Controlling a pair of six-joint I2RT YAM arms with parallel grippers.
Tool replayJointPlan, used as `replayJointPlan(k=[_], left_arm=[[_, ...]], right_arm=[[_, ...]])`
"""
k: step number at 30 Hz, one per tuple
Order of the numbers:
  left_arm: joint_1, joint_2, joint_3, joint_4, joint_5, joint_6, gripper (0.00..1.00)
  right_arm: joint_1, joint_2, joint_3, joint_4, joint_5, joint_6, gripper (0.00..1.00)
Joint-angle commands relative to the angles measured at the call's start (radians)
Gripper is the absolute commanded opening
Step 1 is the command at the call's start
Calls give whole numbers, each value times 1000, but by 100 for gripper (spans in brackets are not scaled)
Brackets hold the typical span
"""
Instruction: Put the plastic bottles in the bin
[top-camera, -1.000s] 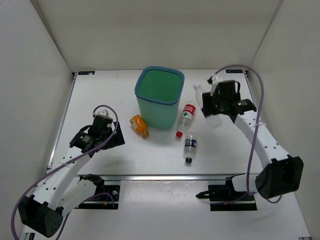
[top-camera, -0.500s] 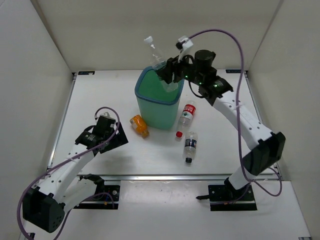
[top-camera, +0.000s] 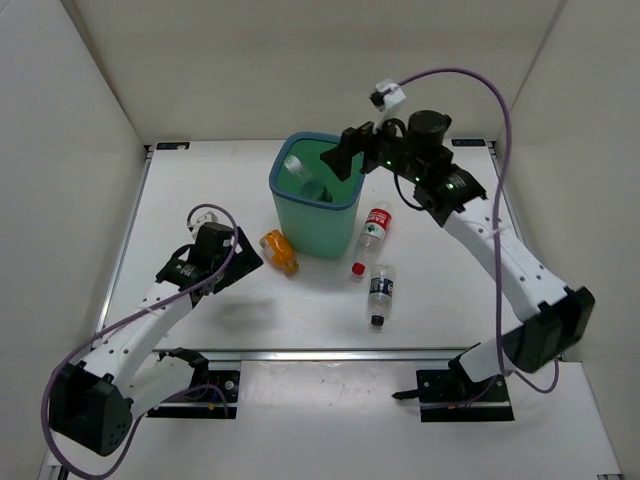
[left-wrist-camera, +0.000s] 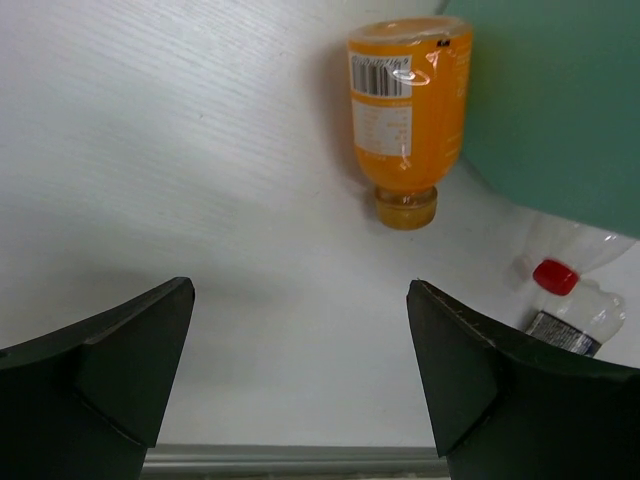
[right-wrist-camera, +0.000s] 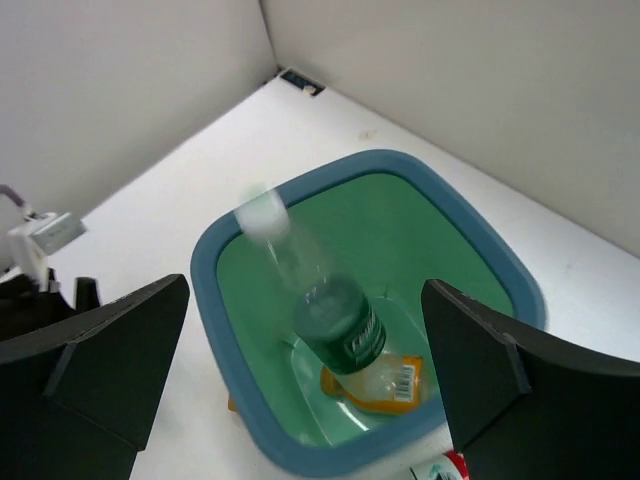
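Note:
The orange bottle's barcoded body (top-camera: 279, 251) (left-wrist-camera: 408, 110) is below my left gripper and to its right in the top view, so I will move that gripper's open fingers that way and down, one on each side of it.
The teal bin (top-camera: 277, 190) stands mid-table. My right gripper (top-camera: 345, 160) hovers open above its far right rim. Below it, a clear bottle with a green label (right-wrist-camera: 340, 325) is tilted and blurred inside the bin (right-wrist-camera: 215, 330), free of both fingers. It also shows in the top view (top-camera: 305, 178). An orange bottle (right-wrist-camera: 400, 385) lies on the bin's floor. A second orange bottle (top-camera: 280, 251) lies left of the bin's base. My left gripper (top-camera: 240, 262) is open just short of that bottle (left-wrist-camera: 407, 110), with nothing between its fingers (left-wrist-camera: 120, 350).
A red-labelled bottle with a red cap (top-camera: 374, 228) lies right of the bin. A whitish-blue-labelled one (top-camera: 380, 290) lies just nearer. Both peek into the left wrist view (left-wrist-camera: 560, 285) beside the bin's wall (left-wrist-camera: 560, 100). White walls enclose the table.
My right gripper carried the green-labelled bottle over the bin, opened, and the bottle dropped inside. My left gripper edged right toward the orange bottle.

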Motion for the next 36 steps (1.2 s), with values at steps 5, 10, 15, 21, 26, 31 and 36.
replayJointPlan(k=[5, 10, 15, 21, 26, 31, 36], left_arm=[[-32, 164, 25, 224, -22, -89, 99], [-72, 305, 84, 276, -141, -144, 98], [-82, 400, 109, 344, -198, -188, 99], [-98, 508, 150, 397, -229, -190, 98], [-105, 597, 140, 454, -180, -227, 94], [-98, 566, 100, 401, -187, -267, 60], [-89, 242, 20, 297, -236, -241, 41]], right_arm=[[-109, -314, -280, 4, 101, 34, 99], [-232, -504, -477, -90, 132, 88, 99], [-434, -668, -619, -225, 109, 117, 99], [-521, -737, -715, -343, 145, 91, 99], [-521, -771, -763, -377, 191, 103, 100], [-551, -794, -844, -339, 121, 155, 99], [-530, -808, -907, -296, 61, 220, 100]])
